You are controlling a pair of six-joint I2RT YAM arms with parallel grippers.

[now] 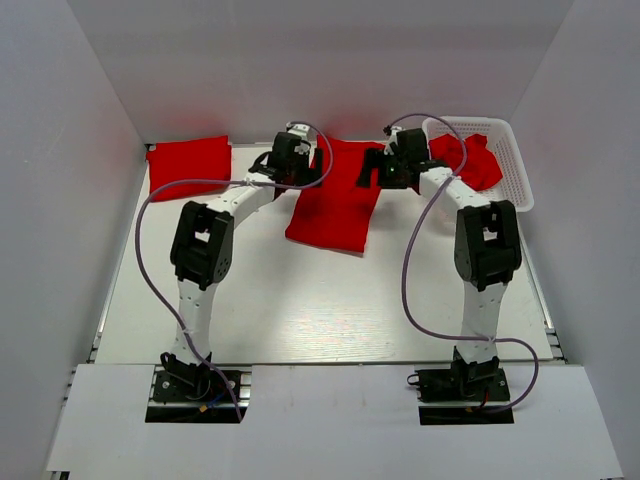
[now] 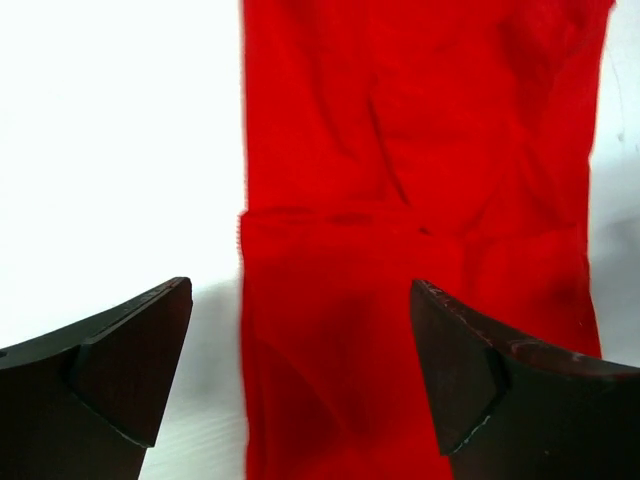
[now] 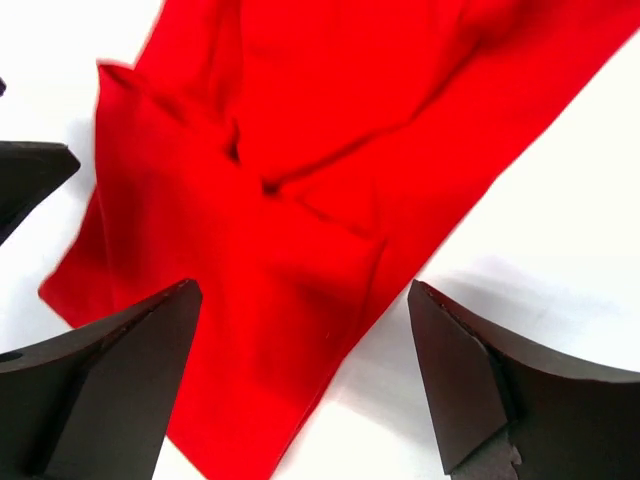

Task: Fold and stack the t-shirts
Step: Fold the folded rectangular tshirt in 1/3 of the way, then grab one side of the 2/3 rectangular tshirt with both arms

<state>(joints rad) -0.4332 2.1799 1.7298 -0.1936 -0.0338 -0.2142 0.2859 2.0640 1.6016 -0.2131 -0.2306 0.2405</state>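
Observation:
The t-shirt's near corner on the basket's side (image 1: 361, 251) lies flat and uncovered, so my right gripper needs to move back along the edge of the folded red t-shirt and lower around that corner.
A red t-shirt (image 1: 335, 205) lies folded into a long strip in the far middle of the table. It also shows in the left wrist view (image 2: 400, 250) and the right wrist view (image 3: 280, 230). My left gripper (image 1: 300, 165) is open and empty over the strip's far left edge. My right gripper (image 1: 385, 168) is open and empty over its far right edge. A folded red t-shirt (image 1: 190, 165) lies at the far left. Another crumpled red t-shirt (image 1: 470, 158) lies in the white basket (image 1: 515, 165).
The white lattice basket stands at the far right against the wall. White walls close in the table at the back and both sides. Purple cables loop from both arms.

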